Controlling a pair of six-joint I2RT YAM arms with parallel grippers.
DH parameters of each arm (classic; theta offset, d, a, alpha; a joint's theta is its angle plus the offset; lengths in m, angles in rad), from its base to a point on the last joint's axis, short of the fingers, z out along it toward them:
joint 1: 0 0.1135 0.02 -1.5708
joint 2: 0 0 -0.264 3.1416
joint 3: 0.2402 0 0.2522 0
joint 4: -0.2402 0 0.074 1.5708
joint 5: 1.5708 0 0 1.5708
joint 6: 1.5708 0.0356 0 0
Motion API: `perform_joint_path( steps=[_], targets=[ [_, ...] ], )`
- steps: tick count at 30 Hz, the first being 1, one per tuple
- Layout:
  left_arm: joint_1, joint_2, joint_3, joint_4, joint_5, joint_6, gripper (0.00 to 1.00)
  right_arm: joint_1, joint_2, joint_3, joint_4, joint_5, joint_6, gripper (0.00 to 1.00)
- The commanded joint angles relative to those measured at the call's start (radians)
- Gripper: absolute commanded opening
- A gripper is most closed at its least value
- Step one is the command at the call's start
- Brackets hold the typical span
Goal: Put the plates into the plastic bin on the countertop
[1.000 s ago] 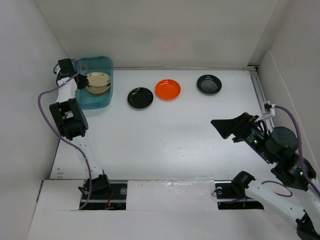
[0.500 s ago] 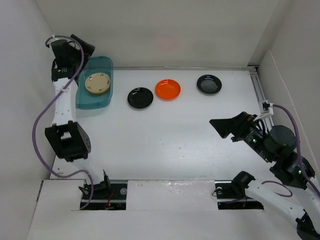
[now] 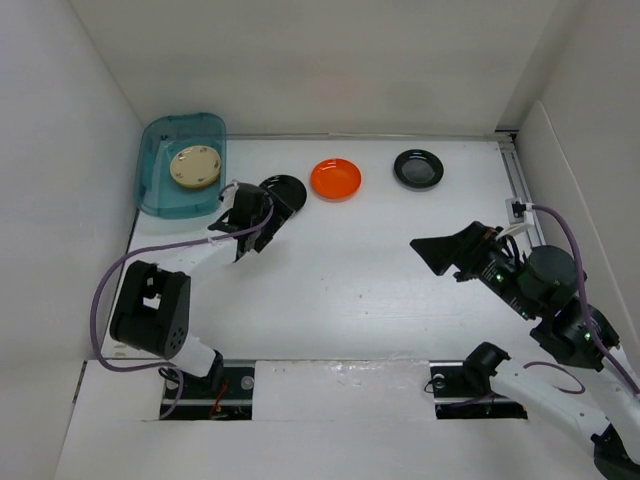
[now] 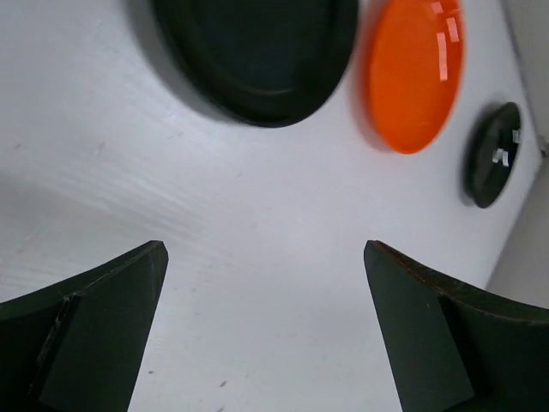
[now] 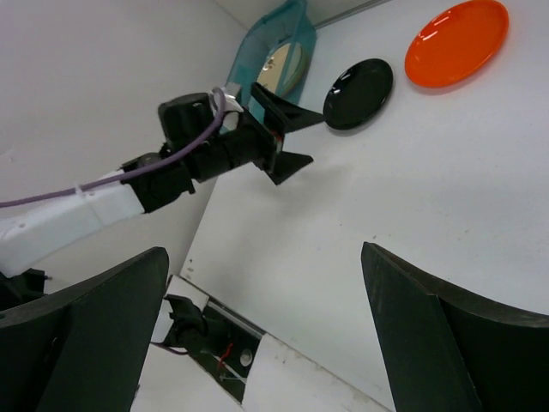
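My left gripper lowers and moves away from my base next, onto the near rim of the first black plate (image 3: pixel 292 209).
The teal plastic bin (image 3: pixel 160 160) stands at the back left of the countertop (image 3: pixel 350 290), and a cream plate (image 3: pixel 194 167) lies inside it. Three plates lie in a row on the countertop: a black one (image 3: pixel 290 186), an orange one (image 3: pixel 336 178) and another black one (image 3: pixel 418 169). My left gripper (image 3: pixel 275 215) hovers open and empty at the near edge of the first black plate (image 4: pixel 257 51), with the orange plate (image 4: pixel 416 73) beyond. My right gripper (image 3: pixel 440 258) is open and empty, over the right half of the countertop.
White walls close in the countertop on the left, back and right. A metal rail (image 3: pixel 520 180) runs along the right edge. In the right wrist view the left arm (image 5: pixel 171 163) stretches out near the bin (image 5: pixel 283 34).
My left gripper opened and left the cream plate in the bin. The left arm then swung right and forward to the nearest black plate. The right arm barely moved.
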Motion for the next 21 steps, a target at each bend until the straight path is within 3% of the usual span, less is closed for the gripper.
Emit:
perform_joint_path(
  steps=[1,10,14,16,18,21],
  targets=[
    [-0.026,-0.005,-0.039,0.181,-0.112,-0.122,1.0,-0.005,-0.023,-0.017,0.058,-0.039,-0.007,1.0],
    [-0.026,0.177,-0.03,0.23,-0.181,-0.217,0.97,-0.005,-0.063,-0.026,0.048,-0.03,-0.007,1.0],
    [-0.026,0.275,0.046,0.149,-0.23,-0.279,0.88,-0.005,-0.063,-0.035,0.048,-0.03,-0.007,1.0],
    [-0.026,0.303,0.092,0.123,-0.255,-0.298,0.79,-0.005,-0.063,-0.035,0.048,-0.03,-0.007,1.0],
    [-0.026,0.335,0.118,0.06,-0.272,-0.35,0.77,-0.005,-0.063,-0.035,0.048,-0.03,-0.007,1.0],
    [-0.026,0.351,0.128,0.042,-0.283,-0.391,0.63,-0.005,-0.063,-0.035,0.048,-0.021,-0.018,1.0]
  ],
)
